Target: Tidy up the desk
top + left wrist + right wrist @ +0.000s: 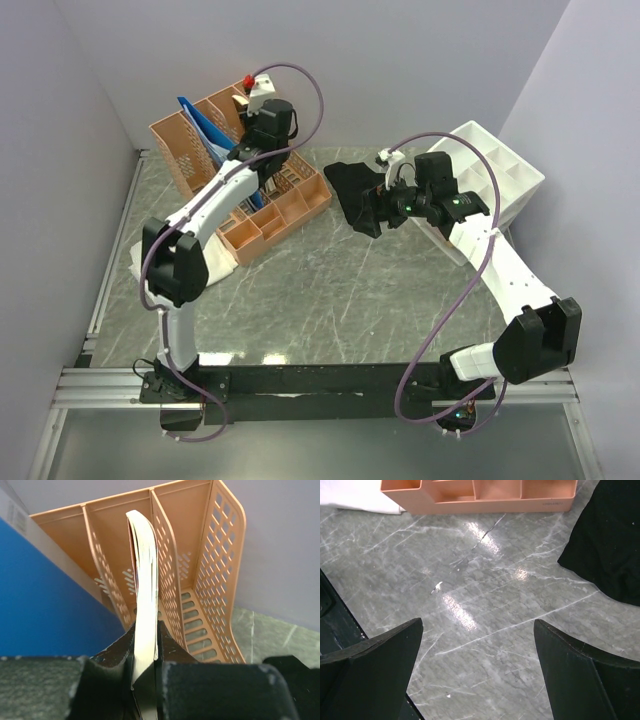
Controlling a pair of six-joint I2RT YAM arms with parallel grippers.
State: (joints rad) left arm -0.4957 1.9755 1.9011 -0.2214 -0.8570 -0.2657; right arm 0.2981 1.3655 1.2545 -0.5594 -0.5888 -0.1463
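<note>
The slot between the dividers lies below my left gripper. My left gripper will next lower the thin book into the file rack (185, 135) and let it go.
The desk (340, 290) is a grey-green marble top with white veins. My left gripper (256, 152) reaches over the orange upright file rack (185, 135) at the back left. In the left wrist view, the left gripper (146, 625) is shut on a thin book (145, 570), which stands edge-on with pale page edges. The book points into a slot of the file rack (215, 555). My right gripper (375, 210) hovers open over the bare desk (485, 580). Nothing lies between the fingers of the right gripper (478, 624).
A blue folder (45, 605) stands in the rack to the left of the book. A low orange organiser tray (285, 210) sits in front of the rack. A black cloth (350, 190) lies mid-desk, a white compartment bin (500, 170) at the right, white fabric (135, 262) at the left.
</note>
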